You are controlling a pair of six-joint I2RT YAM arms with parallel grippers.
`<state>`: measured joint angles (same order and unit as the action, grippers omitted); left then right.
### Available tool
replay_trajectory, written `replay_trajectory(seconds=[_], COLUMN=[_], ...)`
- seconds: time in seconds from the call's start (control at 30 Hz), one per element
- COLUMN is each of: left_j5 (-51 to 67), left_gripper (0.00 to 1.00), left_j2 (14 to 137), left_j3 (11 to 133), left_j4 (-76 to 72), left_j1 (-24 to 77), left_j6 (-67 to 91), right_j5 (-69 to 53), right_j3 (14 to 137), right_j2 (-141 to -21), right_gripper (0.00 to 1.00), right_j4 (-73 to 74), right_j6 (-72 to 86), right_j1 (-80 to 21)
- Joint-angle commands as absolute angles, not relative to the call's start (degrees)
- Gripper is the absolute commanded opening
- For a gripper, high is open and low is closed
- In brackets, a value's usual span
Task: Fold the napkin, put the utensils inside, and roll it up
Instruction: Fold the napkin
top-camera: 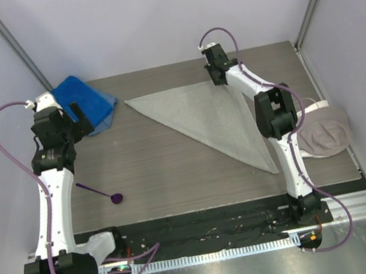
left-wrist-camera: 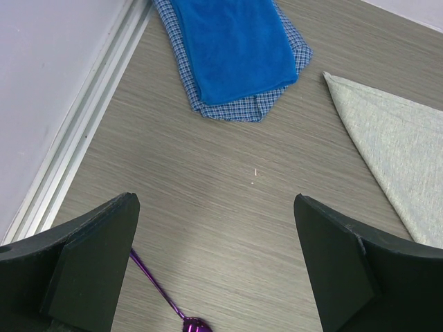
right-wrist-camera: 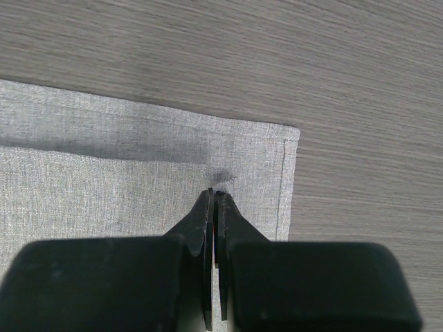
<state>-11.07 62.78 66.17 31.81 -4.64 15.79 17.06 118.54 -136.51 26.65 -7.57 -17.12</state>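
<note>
I should slide the held corner with my right gripper toward the uncovered corner of the under-layer next and let go there, because that corner lies outward of my right gripper, to its right in the wrist view.
The light grey napkin (top-camera: 215, 117) lies on the table, folded into a triangle with its long edge running from far left to near right. My right gripper (top-camera: 214, 74) is shut, its tips (right-wrist-camera: 217, 194) at the cloth (right-wrist-camera: 104, 180) just inside the napkin's far right corner; the top layer's corner is pinched between them, raised a little. The purple spoon (top-camera: 101, 192) lies on the bare table at the near left. My left gripper (top-camera: 80, 116) is open and empty above the table, with the spoon (left-wrist-camera: 156, 287) below its left finger and the napkin's left point (left-wrist-camera: 401, 152) to its right.
A bright blue towel (top-camera: 80, 98) lies on a checked cloth (left-wrist-camera: 228, 111) at the far left corner. A beige-grey cloth (top-camera: 324, 133) is bunched at the table's right edge. Walls close in on three sides.
</note>
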Motion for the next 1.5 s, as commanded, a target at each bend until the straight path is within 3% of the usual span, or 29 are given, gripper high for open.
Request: replay_trajectory(seconds=[0.0,1.03,1.1,1.17,1.2,1.3,1.47], left_j5=[-12.0,-11.2,-10.9,-10.9,-10.8,-10.5,-16.7], left_gripper=[1.00,1.00,1.00,1.00,1.00,1.00,1.00], left_j2=[62.8,63.5,64.1,64.4,64.9,65.6,63.9], left_j3=[66.4,66.4,66.3,66.2,66.2,65.6,58.6], left_j4=[29.3,29.4,29.4,29.7,30.0,31.9,33.9], left_j1=[-5.0,-5.9,-5.9,-5.9,-5.9,-5.9,-6.0], left_j6=[14.9,15.5,15.9,16.1,16.5,17.9,23.0], right_j5=[19.2,19.7,20.2,20.2,20.1,19.4,14.1], right_j3=[122.9,131.9,131.8,131.1,130.7,129.3,124.0], right_j2=[-137.7,-145.6,-145.6,-144.5,-144.0,-140.2,-131.4], right_gripper=[0.01,0.01,0.08,0.23,0.41,0.61,0.68], right_j4=[25.3,25.3,25.7,26.2,26.3,26.7,27.4], right_j6=[-8.6,-11.7,-11.5,-11.0,-10.8,-10.0,-5.2], right_j1=[-16.1,-13.1,-13.1,-13.0,-13.0,-13.1,-13.0])
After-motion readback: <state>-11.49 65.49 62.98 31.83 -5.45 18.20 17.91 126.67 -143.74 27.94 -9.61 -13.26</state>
